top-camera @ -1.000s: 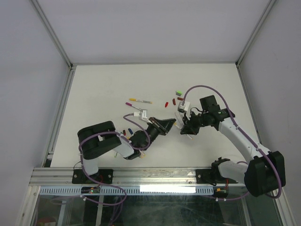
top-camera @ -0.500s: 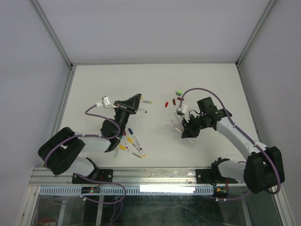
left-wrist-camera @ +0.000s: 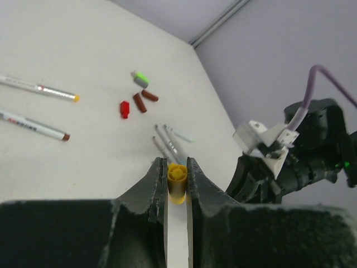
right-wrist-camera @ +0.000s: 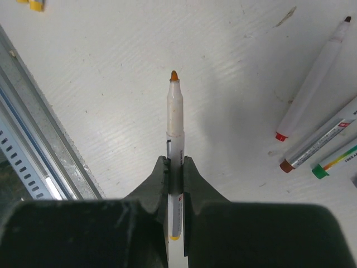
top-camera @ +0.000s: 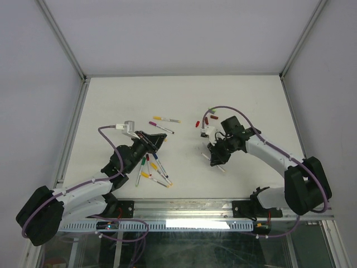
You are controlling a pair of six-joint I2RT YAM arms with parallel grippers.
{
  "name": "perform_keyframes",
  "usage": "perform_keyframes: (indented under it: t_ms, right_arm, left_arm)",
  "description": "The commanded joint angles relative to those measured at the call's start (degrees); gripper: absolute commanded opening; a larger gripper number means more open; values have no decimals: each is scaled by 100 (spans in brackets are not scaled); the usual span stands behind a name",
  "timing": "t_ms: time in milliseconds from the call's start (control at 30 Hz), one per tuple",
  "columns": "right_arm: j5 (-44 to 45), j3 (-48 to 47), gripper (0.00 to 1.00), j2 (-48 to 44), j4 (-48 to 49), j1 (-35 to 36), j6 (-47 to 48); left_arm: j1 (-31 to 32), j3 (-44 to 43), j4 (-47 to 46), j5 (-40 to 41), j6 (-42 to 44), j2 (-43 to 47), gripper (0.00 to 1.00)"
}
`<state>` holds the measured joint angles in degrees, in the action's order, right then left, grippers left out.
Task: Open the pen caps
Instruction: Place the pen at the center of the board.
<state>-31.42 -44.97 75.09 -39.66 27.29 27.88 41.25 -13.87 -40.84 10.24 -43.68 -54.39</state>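
Note:
My left gripper moves down and to the right in the top view next. It releases the yellow cap on bare tabletop [top-camera: 191,131] [left-wrist-camera: 116,133] beside the red cap, since loose caps gather there.
My left gripper [left-wrist-camera: 177,167] is shut on a stubby yellow pen cap [left-wrist-camera: 177,183], its open end facing outward. In the top view the left gripper [top-camera: 160,138] hovers over the left-centre of the table. A white pen [right-wrist-camera: 176,114] with a bare orange tip sits in my shut right gripper [right-wrist-camera: 175,162], low over the table near the front [top-camera: 215,161]. Loose pen caps lie further back: red [left-wrist-camera: 124,109], two dark red [left-wrist-camera: 139,103], and a green one [left-wrist-camera: 141,78].
Several pens [top-camera: 154,167] lie clustered in front of the left gripper, and two more [top-camera: 166,119] lie behind it. Uncapped pens [right-wrist-camera: 312,84] rest behind the right gripper. The metal front rail [right-wrist-camera: 33,139] runs close by.
The two grippers were together at the table's centre. The left arm has swung away to the left with the yellow cap, and the right gripper has shifted slightly left with the pen.

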Motion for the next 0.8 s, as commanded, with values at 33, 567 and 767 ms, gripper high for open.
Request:
perform_keyframes:
  t_ms: [33, 567, 767]
  right_arm:
    - [55, -575, 2, 476, 455, 196, -871]
    - [2153, -1088, 10, 1659, 1046, 899, -1775]
    - [2485, -1216, 12, 1967, 1092, 901, -1861]
  left_arm:
    - [-12, 26, 596, -134, 270, -81, 0]
    - [-13, -63, 551, 19, 100, -423, 0]
    - [-18, -12, 555, 49, 37, -384, 0]
